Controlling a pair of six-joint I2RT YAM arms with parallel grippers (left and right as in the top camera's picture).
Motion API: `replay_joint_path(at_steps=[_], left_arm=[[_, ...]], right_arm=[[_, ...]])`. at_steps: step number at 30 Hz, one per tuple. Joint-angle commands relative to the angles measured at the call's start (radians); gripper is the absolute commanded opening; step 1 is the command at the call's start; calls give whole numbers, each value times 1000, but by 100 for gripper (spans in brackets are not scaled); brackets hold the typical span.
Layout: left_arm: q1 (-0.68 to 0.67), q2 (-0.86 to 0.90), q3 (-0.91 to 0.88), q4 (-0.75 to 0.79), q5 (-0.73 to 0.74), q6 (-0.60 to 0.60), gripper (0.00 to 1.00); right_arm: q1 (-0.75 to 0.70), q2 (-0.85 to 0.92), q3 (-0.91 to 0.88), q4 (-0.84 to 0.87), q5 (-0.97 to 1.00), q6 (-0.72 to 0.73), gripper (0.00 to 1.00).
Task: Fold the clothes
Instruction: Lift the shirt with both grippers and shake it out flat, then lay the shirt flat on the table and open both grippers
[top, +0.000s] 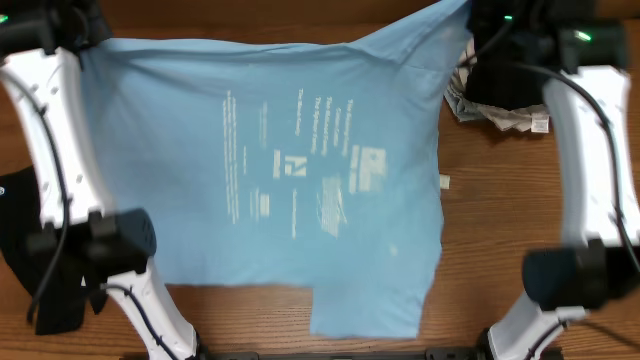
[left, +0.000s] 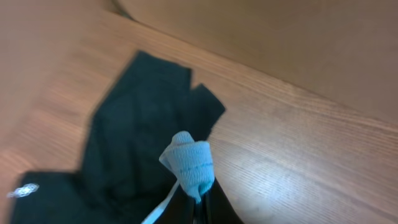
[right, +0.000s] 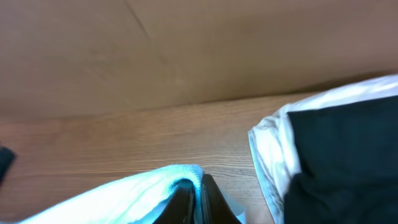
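Note:
My right gripper still has the shirt's corner lifted, so it should next move down and back toward the white scrap, then release the shirt's edge over the shirt's body.
The light blue T-shirt (top: 270, 170) with white printed lettering is stretched out over the table's middle, lifted at its two far corners. My left gripper (left: 198, 198) is shut on the shirt's far left corner, a bunched blue hem (left: 188, 163); in the overhead view it is at the top left (top: 82, 35). My right gripper (right: 196, 198) is shut on the far right corner (right: 180, 173); in the overhead view it is at the top right (top: 470, 18). A black garment (left: 134, 124) with a small white print lies on the table below the left gripper and shows at the left edge of the overhead view (top: 20, 240).
A pile of black and white cloth (top: 500, 105) lies at the far right, also in the right wrist view (right: 336, 155). The shirt's small white label sticks out at its right edge. Both white arms flank the shirt.

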Motion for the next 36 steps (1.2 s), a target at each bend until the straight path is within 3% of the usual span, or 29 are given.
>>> replay_joint_path(at_steps=[1,8,15,23,30,36], left_arm=[[5,106,1,59,82,-9,4],[5,214,1,84,91,-6,4],[6,212,1,-137,90,2,4],[6,235,0,-376,52,2,4],[7,249,-1,-464,-78,2,4],[8,253,-1,-466,-76,2,4]], right_arm=[[-1,80,5,56,-34,-3,4],[-1,163,5,40,-84,-3,4],[-1,135,5,-200,-124,0,4],[-1,137,-84,-438,-34,-4,4],[0,137,-183,-526,-34,-3,4],[1,137,-219,-554,-35,-3,5]])
